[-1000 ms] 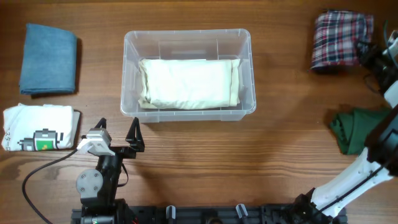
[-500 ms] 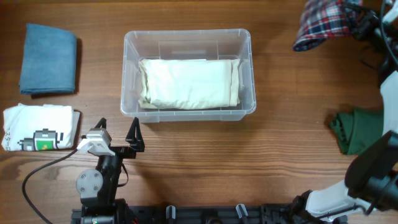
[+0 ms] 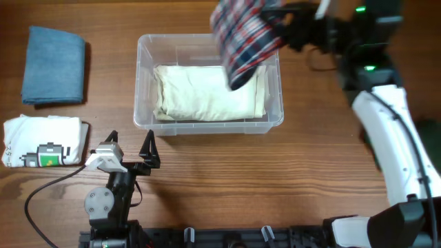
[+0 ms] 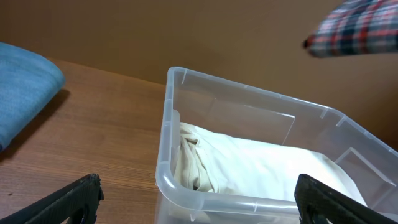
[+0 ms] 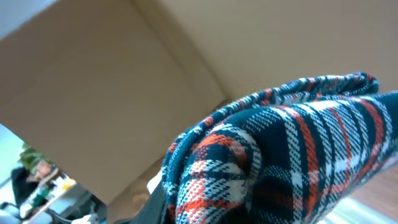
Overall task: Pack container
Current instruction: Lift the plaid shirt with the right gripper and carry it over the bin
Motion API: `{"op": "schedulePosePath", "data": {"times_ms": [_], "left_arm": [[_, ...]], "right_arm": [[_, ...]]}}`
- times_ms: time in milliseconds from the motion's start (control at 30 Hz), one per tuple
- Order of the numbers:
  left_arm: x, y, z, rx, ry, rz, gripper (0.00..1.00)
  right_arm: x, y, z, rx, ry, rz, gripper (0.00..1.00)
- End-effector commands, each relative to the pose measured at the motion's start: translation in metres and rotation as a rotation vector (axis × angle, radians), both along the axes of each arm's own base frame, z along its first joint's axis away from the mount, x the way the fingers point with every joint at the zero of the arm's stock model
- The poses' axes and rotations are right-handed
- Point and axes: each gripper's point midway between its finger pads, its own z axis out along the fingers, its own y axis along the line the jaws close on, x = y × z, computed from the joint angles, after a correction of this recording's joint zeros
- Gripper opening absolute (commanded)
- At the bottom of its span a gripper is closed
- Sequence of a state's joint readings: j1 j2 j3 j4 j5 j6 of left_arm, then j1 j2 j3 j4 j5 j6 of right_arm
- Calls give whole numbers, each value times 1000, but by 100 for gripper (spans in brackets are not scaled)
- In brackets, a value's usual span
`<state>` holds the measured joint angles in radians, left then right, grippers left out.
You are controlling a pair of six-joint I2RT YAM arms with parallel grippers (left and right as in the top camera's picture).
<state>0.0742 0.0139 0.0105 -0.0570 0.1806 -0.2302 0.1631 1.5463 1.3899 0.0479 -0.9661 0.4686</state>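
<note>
My right gripper is to swing across to its left in the overhead view next, lower the plaid onto the container's end by the blue cloth below and let it go.
The clear plastic container stands at the table's middle with a folded cream cloth in it; both also show in the left wrist view, container, cream cloth. My right gripper is shut on a red, white and navy plaid cloth and holds it in the air over the container's right half. The plaid cloth fills the lower right of the right wrist view and shows at upper right in the left wrist view. My left gripper is open and empty, in front of the container.
A folded blue cloth lies at far left, also in the left wrist view. A white printed shirt lies below it. My right arm stretches across the right side.
My right gripper has lifted the plaid cloth from the far right corner and carried it left to above the container. The left arm has not moved.
</note>
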Motion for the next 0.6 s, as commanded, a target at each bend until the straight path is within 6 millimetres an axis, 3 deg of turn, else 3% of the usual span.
{"op": "schedulePosePath", "data": {"times_ms": [0, 133, 167, 400, 567], "left_arm": [[0, 0, -2, 16, -1, 1, 100], [0, 0, -2, 16, -1, 1, 100], [0, 0, -2, 16, -1, 1, 100], [0, 0, -2, 16, -1, 1, 100], [0, 0, -2, 16, -1, 1, 100]], "right_arm": [[-2, 40, 1, -89, -116, -86, 4], [-1, 87, -28, -191, -123, -169, 4], [-2, 109, -43, -230, -132, -189, 4], [5, 161, -94, -287, -136, -200, 4], [17, 180, -116, -264, -157, -180, 4]]}}
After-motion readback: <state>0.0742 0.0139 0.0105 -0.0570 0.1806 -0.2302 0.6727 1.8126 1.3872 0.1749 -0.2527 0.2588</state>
